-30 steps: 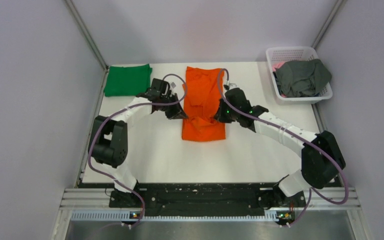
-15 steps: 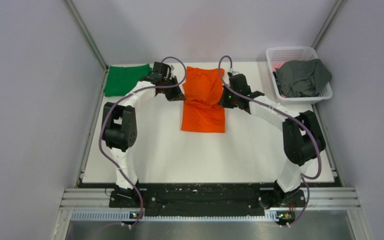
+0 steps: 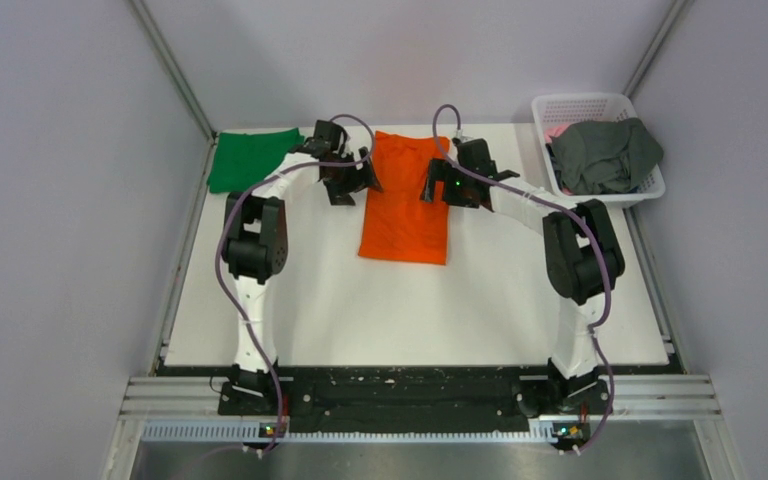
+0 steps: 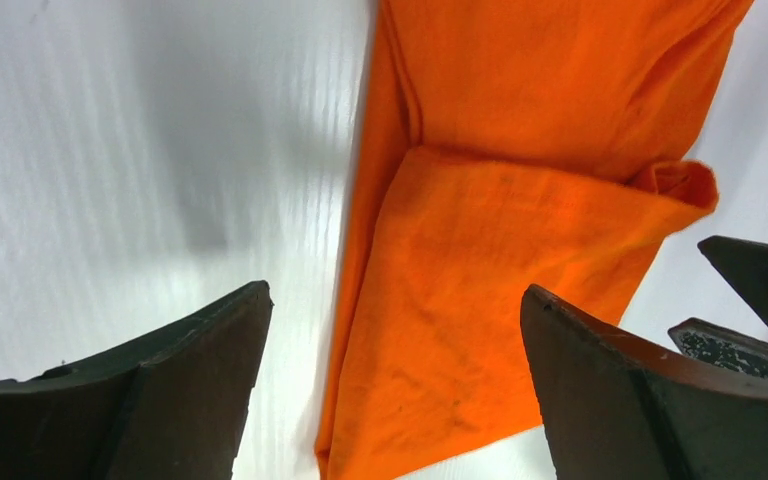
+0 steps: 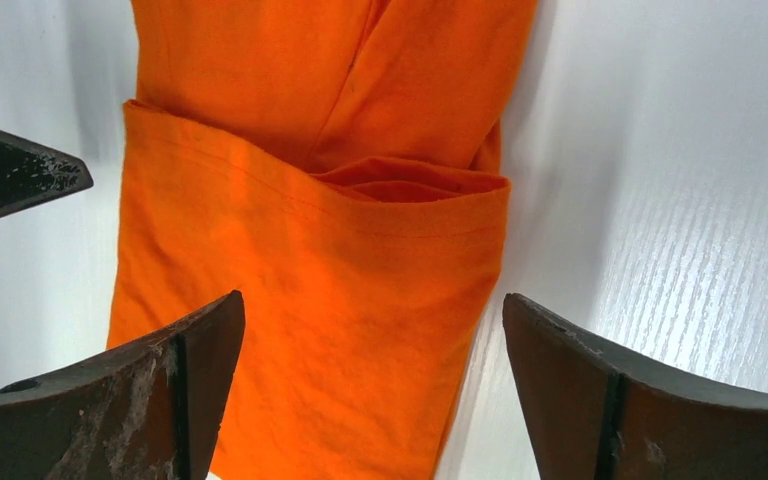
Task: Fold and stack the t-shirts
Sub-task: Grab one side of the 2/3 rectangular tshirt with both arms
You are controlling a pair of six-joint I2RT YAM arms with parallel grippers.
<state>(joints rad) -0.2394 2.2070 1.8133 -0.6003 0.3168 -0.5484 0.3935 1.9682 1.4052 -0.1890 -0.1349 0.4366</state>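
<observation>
My left gripper should next move back along the orange t-shirt's side edge and go down onto its near corner point(image 3: 363, 253) point(image 4: 334, 461), which is lying flat and uncovered.
The orange t-shirt point(image 3: 403, 205) lies as a long folded strip at the far middle of the table. My left gripper point(image 3: 352, 185) is at its far left edge and my right gripper point(image 3: 436, 188) at its far right edge. Both are open and hold nothing. In the left wrist view the orange t-shirt point(image 4: 520, 220) lies flat below my open left gripper point(image 4: 392, 300). The right wrist view shows a folded layer of orange cloth point(image 5: 340, 260) under my open right gripper point(image 5: 372, 300). A folded green t-shirt point(image 3: 253, 158) sits at the far left corner. A dark grey t-shirt point(image 3: 605, 152) is heaped in the basket.
The white lattice basket point(image 3: 580, 102) stands at the far right corner with some pink cloth under the grey t-shirt. Grey walls close in the table on three sides. Both arms reach far forward, elbows over the table's sides.
Both grippers moved toward the far edge while shut on the orange cloth, then opened and let it go. The shirt now lies flatter and slightly shorter.
</observation>
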